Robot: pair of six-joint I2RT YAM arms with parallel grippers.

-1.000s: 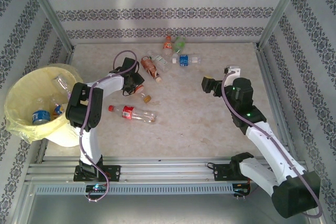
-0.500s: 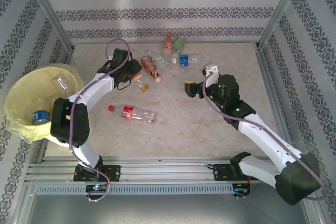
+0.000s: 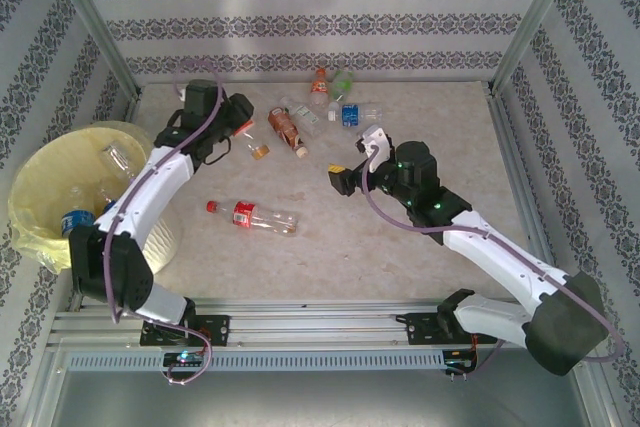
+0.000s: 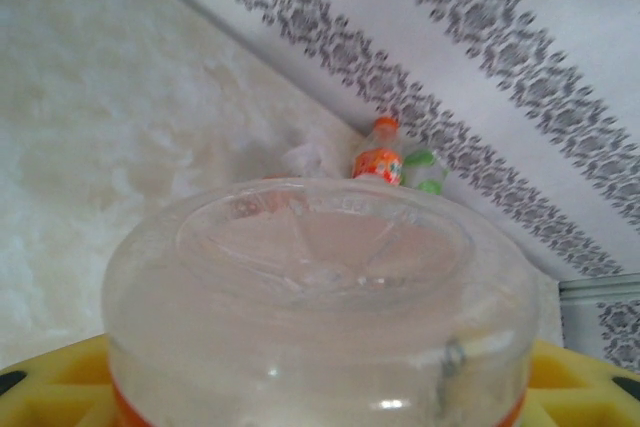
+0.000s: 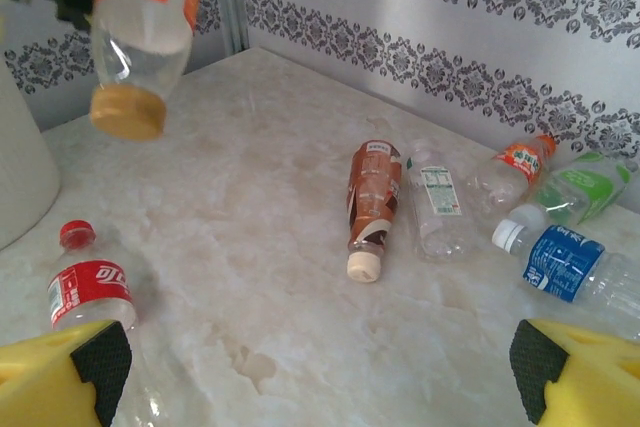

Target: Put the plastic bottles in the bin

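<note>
I will raise my left gripper and swing it back over the bin's opening (image 3: 92, 177) to release the bottle, as the bin is beside the gripper, nearer my base.
My left gripper (image 3: 243, 137) is shut on a clear bottle with an orange label and a tan cap (image 3: 259, 150), held above the table at the back left; its base (image 4: 320, 287) is right in front of the left wrist camera. The same bottle (image 5: 140, 32) hangs cap-down in the right wrist view. The bin (image 3: 40, 172), lined with a yellow bag, stands at the far left with a few bottles inside. My right gripper (image 3: 343, 173) is open over the table's middle, nothing between its fingers (image 5: 95, 362). A red-label bottle (image 3: 250, 215) lies in front. Brown (image 3: 285, 128), clear (image 3: 303, 112), orange (image 3: 320, 82), green (image 3: 342, 82) and blue-label (image 3: 351, 115) bottles lie at the back.
Patterned walls and metal posts (image 3: 95, 22) close in the table on three sides. The bin's pale side (image 5: 15, 172) is at the left edge of the right wrist view. Bare marble (image 3: 400, 247) lies between the red-label bottle and the right arm.
The left arm has stretched out and carried its bottle up and toward the back left. The right arm has swung left toward the table's middle, jaws still wide.
</note>
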